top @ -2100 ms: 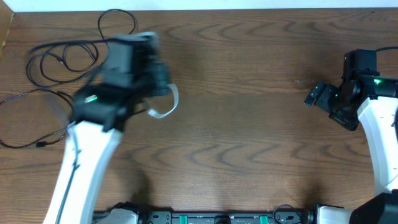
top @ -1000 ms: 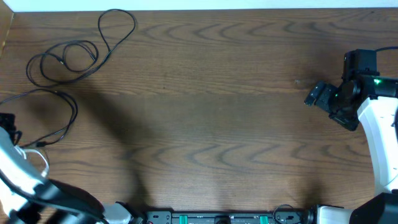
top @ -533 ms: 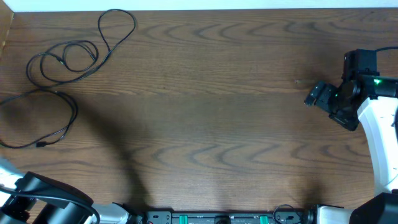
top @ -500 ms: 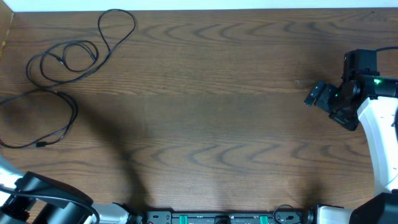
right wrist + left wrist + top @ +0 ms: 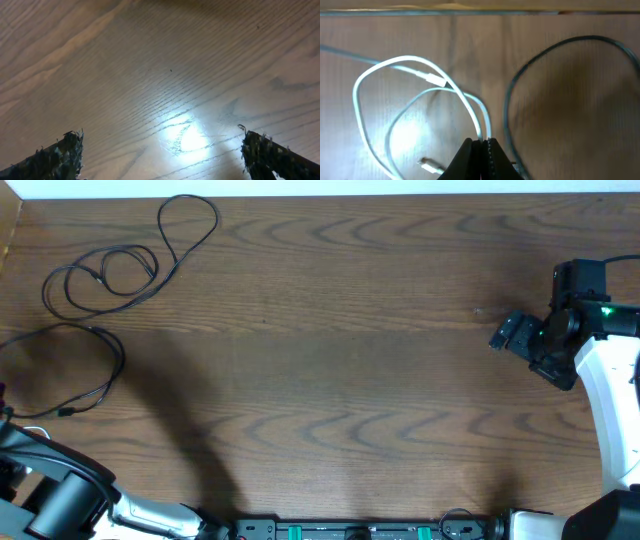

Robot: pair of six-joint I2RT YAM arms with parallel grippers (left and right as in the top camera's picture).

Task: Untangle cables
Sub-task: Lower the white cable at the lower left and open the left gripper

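My left gripper moves down toward the wood beside the black cable and opens next, since the white cable's loops sit clear of the black cable.
In the left wrist view my left gripper (image 5: 481,146) is shut on the white cable (image 5: 390,65), which hangs in loose loops with a plug (image 5: 427,164) near the fingers. A black cable (image 5: 512,95) curves just to its right. In the overhead view two black cables lie at the far left: a coil with a long loop (image 5: 120,275) and a wide loop (image 5: 105,375) nearer the front. My left arm (image 5: 55,485) shows there, at the front left corner, and my right arm at the right edge. My right gripper (image 5: 512,335) (image 5: 162,155) is open and empty over bare wood.
The wooden table (image 5: 350,360) fills the overhead view. Its back edge (image 5: 320,194) and left edge (image 5: 8,240) are close to the black cables. The arm bases sit along the front edge (image 5: 350,530).
My left arm swung from the upper left middle of the table to the front left corner, carrying the white cable with it. The black cables and my right arm have not moved.
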